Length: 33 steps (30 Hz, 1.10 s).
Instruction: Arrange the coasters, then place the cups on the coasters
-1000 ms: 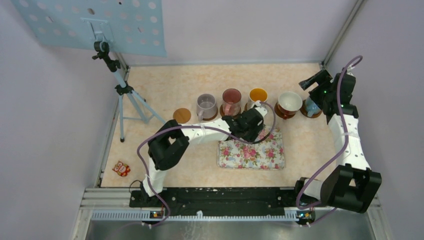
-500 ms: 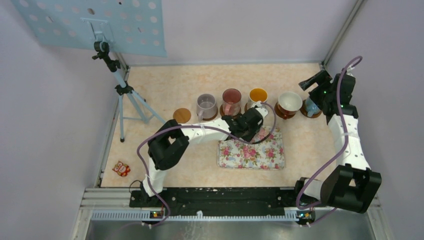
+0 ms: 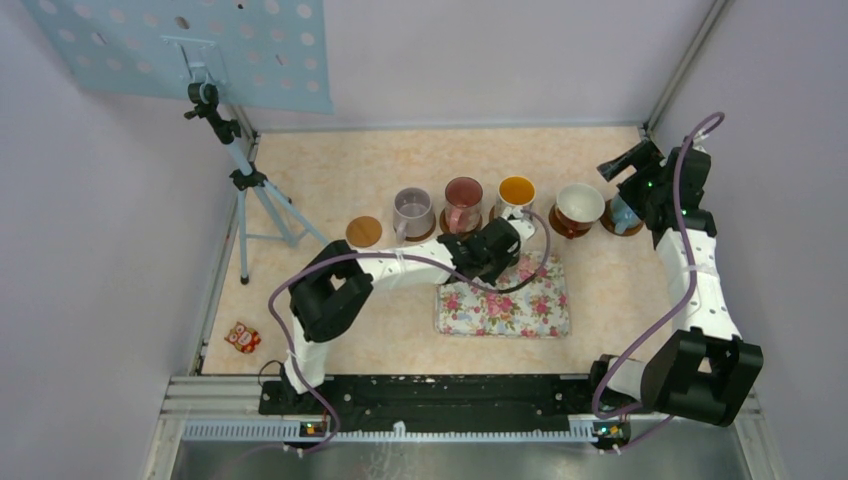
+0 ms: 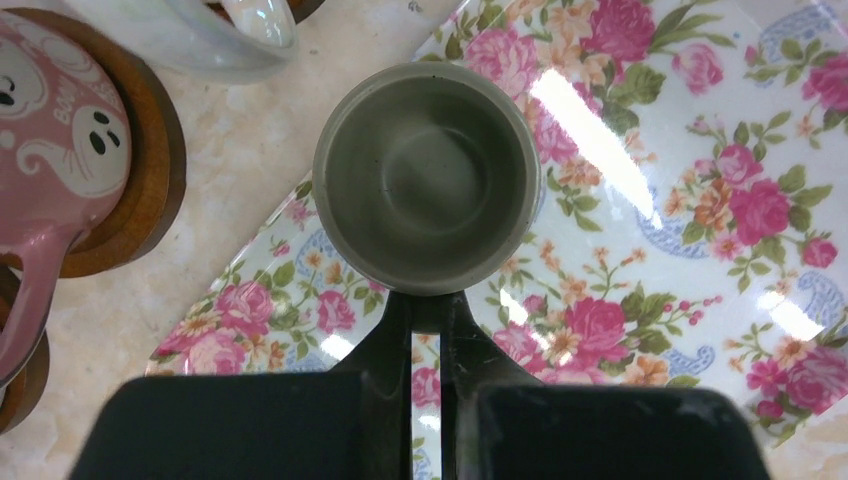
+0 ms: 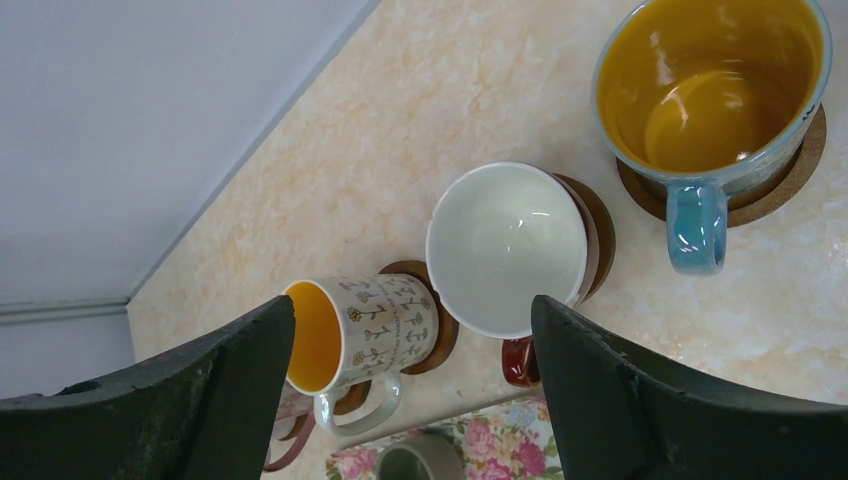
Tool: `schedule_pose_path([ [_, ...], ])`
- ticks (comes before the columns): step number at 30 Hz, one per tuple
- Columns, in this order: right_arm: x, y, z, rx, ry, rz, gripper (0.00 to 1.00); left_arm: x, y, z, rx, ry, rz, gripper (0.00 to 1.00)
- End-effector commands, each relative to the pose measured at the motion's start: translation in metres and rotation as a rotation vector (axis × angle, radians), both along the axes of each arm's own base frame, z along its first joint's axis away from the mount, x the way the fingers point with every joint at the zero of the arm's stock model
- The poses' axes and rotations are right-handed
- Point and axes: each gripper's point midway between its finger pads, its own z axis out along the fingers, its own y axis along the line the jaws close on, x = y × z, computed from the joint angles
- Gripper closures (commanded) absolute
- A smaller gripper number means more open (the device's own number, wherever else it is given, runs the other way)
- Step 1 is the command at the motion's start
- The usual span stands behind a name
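Observation:
My left gripper will next lift the grey-green cup, move it left in the top view to the only bare coaster, lower it and let go.
A small grey-green cup [image 4: 427,175] stands on the back edge of the floral tray [image 4: 700,150], and my left gripper [image 4: 427,305] is shut on its handle. In the top view that gripper [image 3: 497,248] hides the cup. Behind it runs a row of brown coasters. They carry the lavender cup [image 3: 413,212], pink cup [image 3: 463,203], white cup with orange inside [image 3: 516,193], wide white cup [image 3: 580,205] and light blue cup [image 5: 715,85]. One coaster [image 3: 364,231] at the row's left end is bare. My right gripper [image 5: 412,305] hangs open above the row's right end, holding nothing.
A camera tripod [image 3: 243,180] stands at the back left, its legs spreading close to the bare coaster. A small red owl figure [image 3: 243,337] lies near the front left edge. Walls close in the table on the left, back and right.
My left gripper's jaws have closed onto the grey-green cup's handle, and the left arm has shifted slightly leftward. The right arm has not moved.

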Motion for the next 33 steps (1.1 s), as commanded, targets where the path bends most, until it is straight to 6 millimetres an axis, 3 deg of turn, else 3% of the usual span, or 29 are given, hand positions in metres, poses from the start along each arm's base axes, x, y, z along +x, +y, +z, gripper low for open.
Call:
schedule_pose_path([
  [1, 0.004, -0.004, 0.014, -0.012, -0.053, 0.0, 0.13, 0.005, -0.001, 0.047, -0.09, -0.092, -0.032, 1.0],
  [5, 0.004, -0.004, 0.014, -0.016, -0.051, 0.003, 0.13, 0.003, -0.002, 0.079, -0.143, -0.155, -0.094, 1.0],
  [11, 0.006, -0.004, 0.013, -0.019, -0.049, 0.008, 0.13, -0.008, -0.001, 0.157, -0.333, -0.238, -0.271, 1.0],
  [16, 0.01, -0.004, 0.012, -0.01, -0.047, 0.016, 0.13, 0.027, 0.028, 0.206, -0.403, -0.281, -0.231, 1.0],
  [21, 0.015, -0.003, 0.012, -0.005, -0.044, 0.024, 0.13, 0.08, 0.083, 0.236, -0.394, -0.338, -0.074, 1.0],
  [26, 0.022, -0.004, 0.012, 0.002, -0.045, 0.03, 0.13, 0.107, 0.14, 0.24, -0.312, -0.393, 0.087, 1.0],
  [30, 0.027, -0.003, 0.01, 0.019, -0.041, 0.032, 0.13, 0.119, 0.198, 0.219, -0.272, -0.345, 0.275, 1.0],
  [33, 0.028, -0.003, 0.009, 0.022, -0.038, 0.034, 0.13, 0.118, 0.227, 0.205, -0.242, -0.335, 0.335, 1.0],
])
